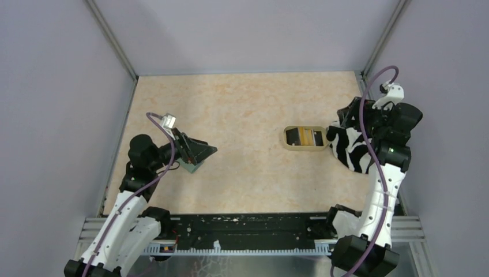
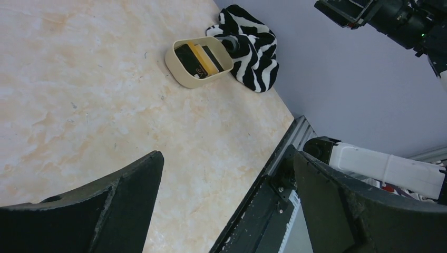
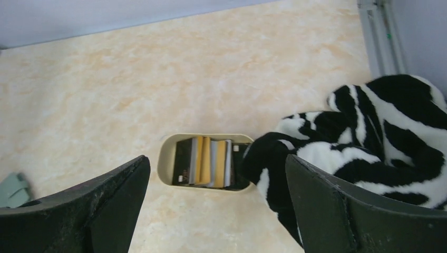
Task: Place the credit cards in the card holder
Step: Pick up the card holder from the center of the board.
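The card holder lies upon the table beneath my empty left gripper, so next my left gripper tilts downward and lowers onto the card holder (image 1: 191, 167) to close there.
The credit cards (image 1: 305, 137), black and yellow-gold, lie overlapped in a tan tray (image 1: 286, 137) right of centre. They also show in the right wrist view (image 3: 203, 161) and the left wrist view (image 2: 199, 58). The card holder (image 1: 191, 167), pale grey-green, lies on the table at the left, mostly hidden under my left gripper (image 1: 202, 153); a corner shows in the right wrist view (image 3: 13, 188). My left gripper (image 2: 226, 158) is open and empty. My right gripper (image 1: 345, 122) hovers just right of the tray, open and empty (image 3: 217, 161).
A black-and-white zebra-striped cloth (image 1: 349, 149) lies bunched against the tray's right end, seen also in the wrist views (image 3: 369, 137) (image 2: 253, 45). Pale grey walls enclose the table. A black rail (image 1: 248, 228) runs along the near edge.
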